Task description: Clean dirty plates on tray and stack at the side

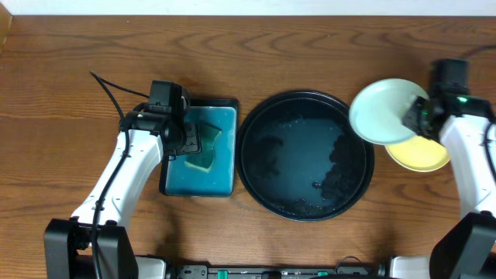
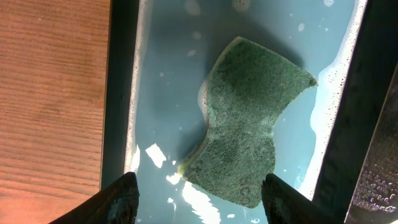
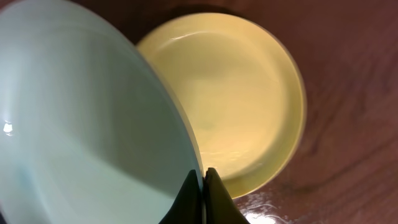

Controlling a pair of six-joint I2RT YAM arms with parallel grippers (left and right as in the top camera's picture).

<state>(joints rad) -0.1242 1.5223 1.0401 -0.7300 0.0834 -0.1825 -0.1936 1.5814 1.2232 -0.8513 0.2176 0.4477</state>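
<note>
The mint plate (image 1: 385, 111) still has to get over the yellow plate (image 1: 422, 153). My right gripper should first move back and down, and to the right in the overhead view.
A pale mint plate (image 1: 385, 111) hangs tilted over the black tray's right rim (image 1: 366, 172), its face clean, with my right gripper (image 1: 418, 113) shut on its rim. In the right wrist view the mint plate (image 3: 87, 118) fills the left and the thin rim is pinched at the right gripper (image 3: 203, 186). A yellow plate (image 1: 422, 153) lies flat on the wood beneath it, also the yellow plate (image 3: 236, 93) in the wrist view. The tray's floor holds water and dark smears and no plate. My left gripper (image 2: 199, 199) stands open over a green sponge (image 2: 245, 121).
The sponge (image 1: 203, 147) lies in soapy water in a rectangular teal tray (image 1: 226, 182) left of the black tray. A black cable (image 1: 108, 89) runs across the wood by the left arm. Bare wood lies along the back of the table.
</note>
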